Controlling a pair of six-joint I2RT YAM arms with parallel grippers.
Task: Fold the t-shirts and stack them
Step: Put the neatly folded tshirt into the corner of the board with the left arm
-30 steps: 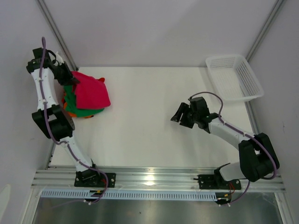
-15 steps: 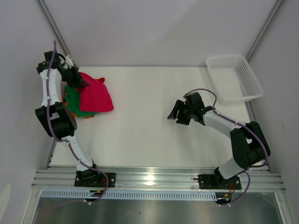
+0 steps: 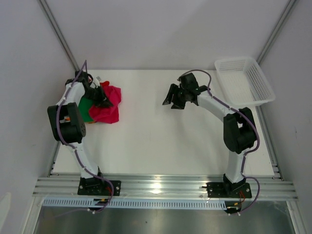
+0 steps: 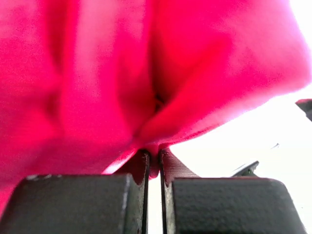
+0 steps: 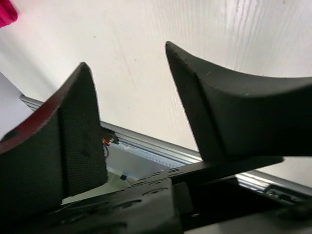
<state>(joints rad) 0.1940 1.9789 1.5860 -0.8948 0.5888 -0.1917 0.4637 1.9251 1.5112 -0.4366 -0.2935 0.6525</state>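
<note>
The green cloth lies to the left of my fingers, so my left gripper should next carry the pinched crimson cloth (image 3: 108, 88) mostly to the left, toward the green cloth, and release it there.
A crimson-red t-shirt (image 3: 108, 106) lies bunched at the table's far left, partly over a green t-shirt (image 3: 86, 108). My left gripper (image 3: 101, 95) is shut on a pinch of the crimson cloth (image 4: 97, 87), which fills the left wrist view above the closed fingers (image 4: 141, 163). My right gripper (image 3: 170, 99) hangs open over bare table at the far middle, nothing between its fingers (image 5: 78, 131). A corner of crimson cloth (image 5: 6, 12) shows at the top left of the right wrist view.
A white mesh basket (image 3: 243, 81) stands at the table's far right corner. The white table (image 3: 161, 141) stretches between the two arms. An aluminium rail (image 3: 161, 187) with the arm bases runs along the near edge.
The left gripper has dragged the crimson t-shirt a little rightward, still partly on the green t-shirt, crumpling it. The right arm has swung away from the near right toward the far middle, its jaws narrowing slightly.
</note>
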